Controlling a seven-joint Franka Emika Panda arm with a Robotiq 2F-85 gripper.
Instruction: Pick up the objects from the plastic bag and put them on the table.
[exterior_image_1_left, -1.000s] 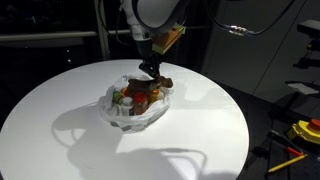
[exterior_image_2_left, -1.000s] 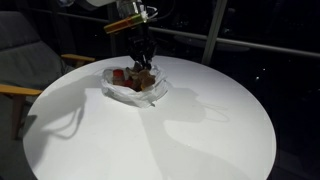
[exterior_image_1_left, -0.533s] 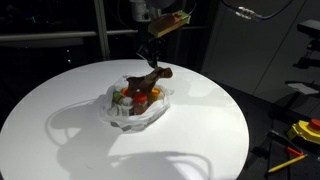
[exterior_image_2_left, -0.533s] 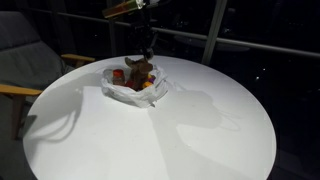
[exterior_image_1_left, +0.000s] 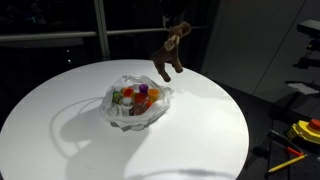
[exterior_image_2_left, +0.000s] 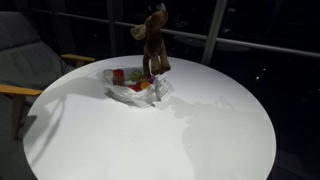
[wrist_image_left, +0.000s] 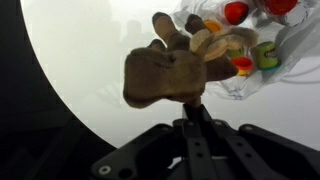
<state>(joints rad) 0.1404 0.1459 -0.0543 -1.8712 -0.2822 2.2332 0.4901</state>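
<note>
The brown plush moves away from the plastic bag (exterior_image_1_left: 150, 116) with my gripper next, then goes down for release on bare white tabletop below the gripper, clear of the bag.
A clear plastic bag (exterior_image_1_left: 150, 116) lies on the round white table (exterior_image_1_left: 60, 110) and holds several small colourful objects, red, orange and green (exterior_image_1_left: 135, 97). It also shows in an exterior view (exterior_image_2_left: 120, 93) and at the top right of the wrist view (wrist_image_left: 285, 45). My gripper (wrist_image_left: 192, 112) is shut on a brown plush animal (wrist_image_left: 170, 68). The plush hangs in the air above and beside the bag in both exterior views (exterior_image_1_left: 170, 52) (exterior_image_2_left: 153, 42). The gripper body is lost against the dark background there.
A grey armchair (exterior_image_2_left: 22, 55) stands beside the table. Yellow tools (exterior_image_1_left: 303, 131) lie on a surface off the table's edge. Dark windows with vertical frames (exterior_image_2_left: 213, 30) stand behind. The table (exterior_image_2_left: 200, 130) has wide bare white surface around the bag.
The gripper has risen out of the bag with the brown plush animal, lifting it from among the objects to well above the table.
</note>
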